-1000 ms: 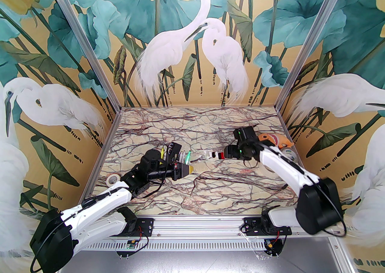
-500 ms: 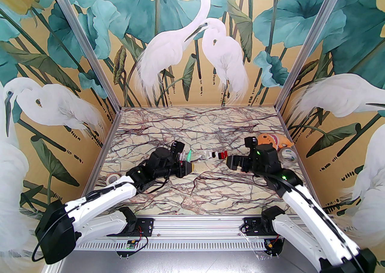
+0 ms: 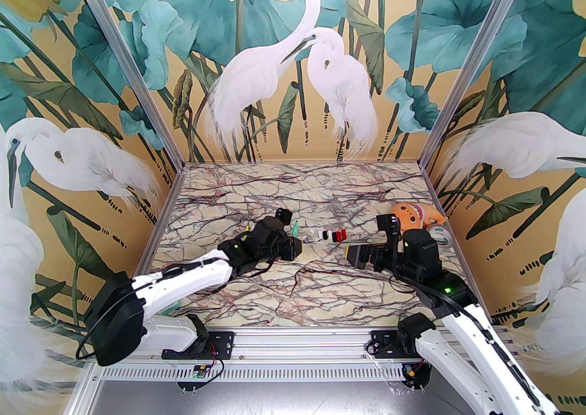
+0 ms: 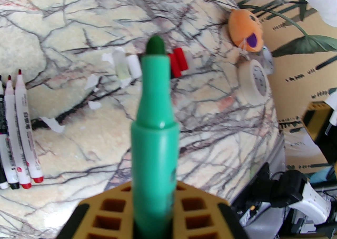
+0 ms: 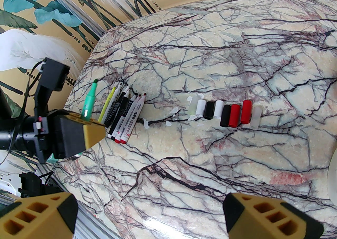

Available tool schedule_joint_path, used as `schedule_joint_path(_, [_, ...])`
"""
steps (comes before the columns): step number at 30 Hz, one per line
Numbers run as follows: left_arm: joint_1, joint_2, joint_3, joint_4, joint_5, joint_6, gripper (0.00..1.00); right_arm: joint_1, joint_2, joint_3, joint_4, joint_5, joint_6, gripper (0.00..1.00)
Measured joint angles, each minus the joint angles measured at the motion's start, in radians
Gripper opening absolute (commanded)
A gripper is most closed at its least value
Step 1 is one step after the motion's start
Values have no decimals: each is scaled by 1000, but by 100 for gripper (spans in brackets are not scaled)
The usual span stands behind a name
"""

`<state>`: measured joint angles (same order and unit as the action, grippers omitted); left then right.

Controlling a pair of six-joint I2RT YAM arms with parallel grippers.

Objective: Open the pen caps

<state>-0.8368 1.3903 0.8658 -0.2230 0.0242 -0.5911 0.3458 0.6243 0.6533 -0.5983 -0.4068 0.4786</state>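
The tip of the green marker (image 3: 295, 228) is already bare, so my left gripper needs to move down next toward the uncapped pens and release it on the tabletop beside the red-tipped end pen.
Several loose pen caps (image 3: 329, 235) (image 5: 226, 112) lie in a row mid-table: white, black, red and clear ones. The red caps (image 4: 179, 61) sit near the row's right end. My left gripper (image 3: 293, 248) (image 4: 155, 198) (image 5: 87, 130) is shut on an uncapped green marker (image 3: 295, 228) (image 4: 155, 116) (image 5: 89, 101), left of the row, tip pointing away from the jaws. Beside it several uncapped pens (image 5: 123, 114) (image 4: 18, 132) lie side by side. My right gripper (image 3: 355, 257) (image 5: 158, 206) stands open and empty, near-right of the caps.
An orange plush toy (image 3: 409, 214) (image 4: 244, 31) and a tape roll (image 3: 439, 234) (image 4: 255, 79) sit by the right wall. Small white paper scraps (image 5: 173, 111) lie between pens and caps. The printed walls close in left, right and back.
My right gripper drew back from the cap row toward the near side and spread its jaws wide. The left arm carried the green marker farther onto the table, toward the caps.
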Motion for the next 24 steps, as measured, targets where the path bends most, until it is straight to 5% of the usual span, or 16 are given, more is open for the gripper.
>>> schedule_joint_path(24, [-47, 390, 218, -222, -351, 9, 18, 0, 29, -4, -5, -2, 8, 99])
